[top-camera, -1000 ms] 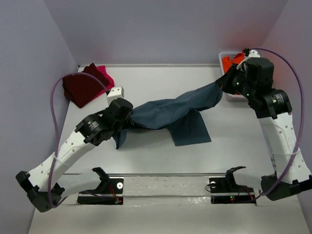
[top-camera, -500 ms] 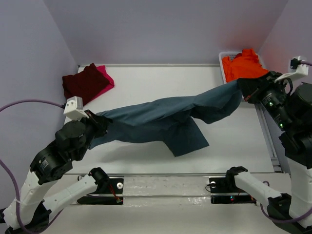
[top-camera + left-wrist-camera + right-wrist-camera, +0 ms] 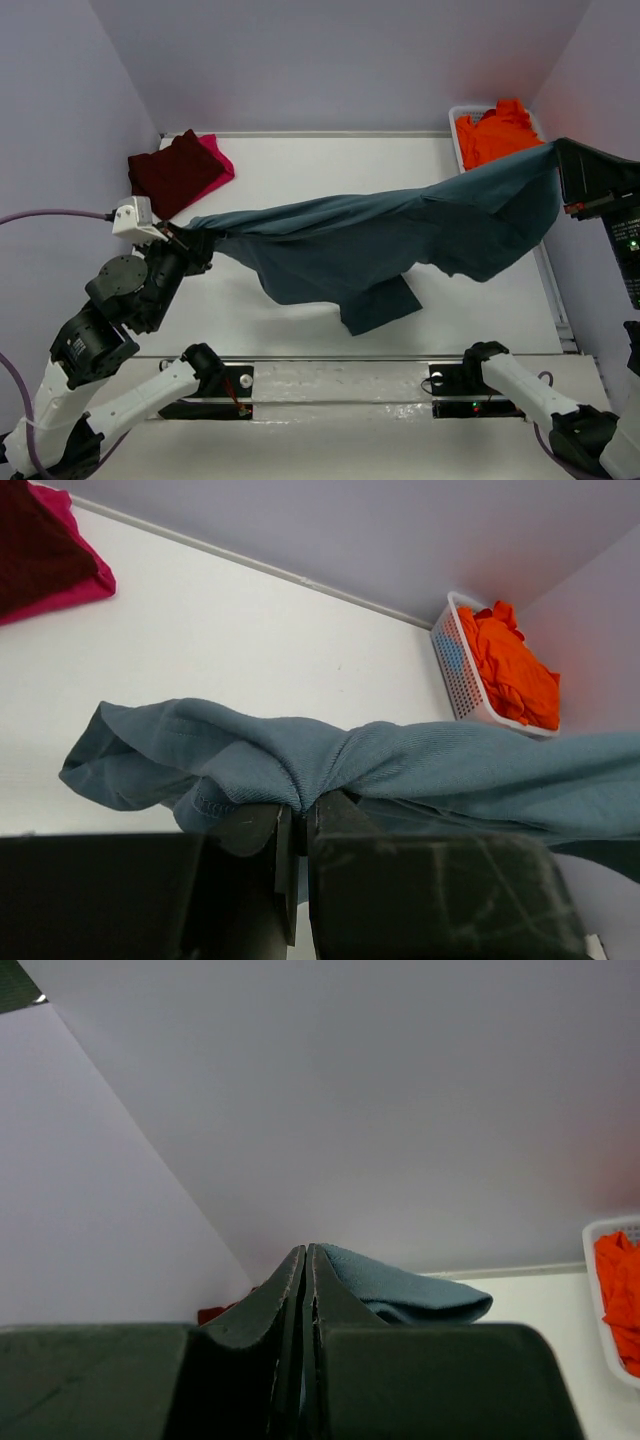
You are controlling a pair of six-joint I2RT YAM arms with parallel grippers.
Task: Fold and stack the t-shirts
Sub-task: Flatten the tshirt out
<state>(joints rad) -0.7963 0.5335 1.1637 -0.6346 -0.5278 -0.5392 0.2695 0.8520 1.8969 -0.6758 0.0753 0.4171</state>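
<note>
My left gripper should next lower outward and release the cloth on the empty tabletop (image 3: 257, 170) (image 3: 172, 592) beside the pink t-shirt, because that clear spot is below and outward.
A slate teal-blue t-shirt (image 3: 380, 240) hangs stretched in the air between both arms, its lower part (image 3: 380, 305) drooping to the table. My left gripper (image 3: 192, 238) is shut on its left end (image 3: 250, 770), the cloth bunched over the fingertips. My right gripper (image 3: 560, 150), raised high at the right, is shut on the other end (image 3: 400, 1285). A dark maroon t-shirt (image 3: 170, 172) lies folded on a bright pink one (image 3: 216, 156) at the back left. A vivid orange t-shirt (image 3: 495, 130) fills a tub.
The white plastic tub (image 3: 457, 112) stands at the back right corner, also seen as a mesh-walled tub (image 3: 452, 665) in the left wrist view. Lilac walls close in the table on three sides. Both arm bases sit along the near edge.
Both arms have risen and pulled apart, lifting the teal-blue t-shirt off the table and spreading it wider. The right gripper moved right and up, the left one left and up.
</note>
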